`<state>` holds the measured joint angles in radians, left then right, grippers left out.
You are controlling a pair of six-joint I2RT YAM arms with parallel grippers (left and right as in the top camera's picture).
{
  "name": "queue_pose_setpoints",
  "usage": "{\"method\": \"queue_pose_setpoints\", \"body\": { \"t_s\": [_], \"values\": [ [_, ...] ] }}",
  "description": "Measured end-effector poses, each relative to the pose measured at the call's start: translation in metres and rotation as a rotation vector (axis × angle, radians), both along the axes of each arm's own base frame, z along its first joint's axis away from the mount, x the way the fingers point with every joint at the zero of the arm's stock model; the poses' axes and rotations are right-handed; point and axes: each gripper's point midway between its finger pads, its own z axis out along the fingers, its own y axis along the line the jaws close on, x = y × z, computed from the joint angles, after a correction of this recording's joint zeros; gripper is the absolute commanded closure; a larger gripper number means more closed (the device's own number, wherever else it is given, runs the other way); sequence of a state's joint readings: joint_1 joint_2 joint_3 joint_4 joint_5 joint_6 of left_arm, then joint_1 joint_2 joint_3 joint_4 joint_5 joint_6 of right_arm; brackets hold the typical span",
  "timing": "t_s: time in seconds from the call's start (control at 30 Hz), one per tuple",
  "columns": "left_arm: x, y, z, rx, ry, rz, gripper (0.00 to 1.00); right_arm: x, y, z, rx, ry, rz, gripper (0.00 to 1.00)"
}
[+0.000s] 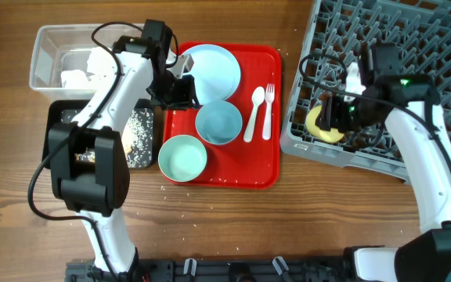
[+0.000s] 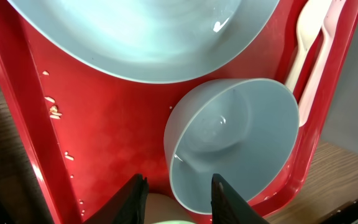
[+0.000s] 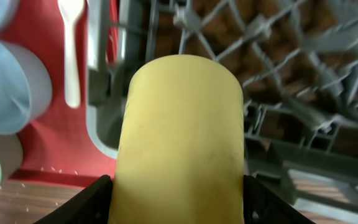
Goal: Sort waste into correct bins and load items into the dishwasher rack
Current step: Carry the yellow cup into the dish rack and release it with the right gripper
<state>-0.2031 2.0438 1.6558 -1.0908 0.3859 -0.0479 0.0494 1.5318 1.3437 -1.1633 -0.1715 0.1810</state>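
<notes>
My right gripper should next move down and toward the red tray [image 1: 241, 168] and release the small yellow cup at the rack's near corner [image 1: 308, 132] by that tray, because that corner is empty.
My right gripper [image 1: 329, 117] is shut on the small yellow cup [image 1: 319, 125], holding it over the front left corner of the grey dishwasher rack [image 1: 413, 47]. In the right wrist view the cup [image 3: 182, 137] fills the span between the gripper [image 3: 179, 202] fingers. My left gripper [image 1: 180, 92] hangs open and empty over the red tray [image 1: 241, 168], just left of a light blue bowl [image 1: 218, 123]. The light blue plate [image 1: 210, 66], a second bowl [image 1: 183, 157], the white spoon [image 1: 254, 110] and fork [image 1: 268, 106] lie on that tray. The left wrist view shows the gripper [image 2: 179, 202], bowl [image 2: 241, 137] and plate [image 2: 142, 31].
A clear tub [image 1: 45, 47] at the back left holds white tissue [image 1: 81, 70]. In front of it a black tray [image 1: 61, 117] holds crumbs [image 1: 139, 133]. A few crumbs [image 2: 55, 112] lie on the red tray's floor. Rack pegs [image 3: 291, 93] stand close behind the cup.
</notes>
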Motion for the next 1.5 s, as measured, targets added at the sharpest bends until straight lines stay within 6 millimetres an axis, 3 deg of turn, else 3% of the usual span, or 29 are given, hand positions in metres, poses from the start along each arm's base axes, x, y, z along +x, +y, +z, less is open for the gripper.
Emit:
{"method": "queue_pose_setpoints", "body": {
  "t_s": [0.13, 0.37, 0.67, 0.77, 0.83, 0.9, 1.37, 1.5],
  "values": [
    [0.0, 0.0, 0.0, 0.0, 0.001, 0.002, 0.65, 0.016, 0.001, 0.018, 0.004, -0.069, 0.004, 0.53],
    [0.001, 0.0, 0.0, -0.001, -0.003, 0.002, 0.65, 0.017, 0.004, 0.017, 0.019, -0.064, 0.009, 0.53],
    [0.001, 0.0, 0.0, -0.001, -0.003, 0.002, 0.65, 0.011, 0.007, -0.017, 0.031, 0.081, 0.014, 0.52],
    [0.001, 0.0, 0.0, -0.001, -0.003, 0.002, 0.65, 0.012, 0.007, -0.028, 0.03, 0.115, 0.014, 0.23],
    [0.001, 0.0, 0.0, 0.0, -0.003, 0.002, 0.65, 0.015, 0.007, -0.03, 0.03, 0.108, 0.02, 0.09],
    [0.001, 0.0, 0.0, 0.0, -0.003, 0.002, 0.65, 0.018, 0.008, -0.029, 0.036, 0.097, 0.023, 0.01],
    [0.001, 0.0, 0.0, 0.0, -0.003, 0.002, 0.64, 0.011, 0.012, -0.029, 0.055, 0.124, 0.032, 0.0],
    [0.001, 0.0, 0.0, -0.001, -0.003, 0.002, 0.63, 0.003, 0.012, -0.04, 0.06, 0.154, 0.032, 0.01]
  ]
}}
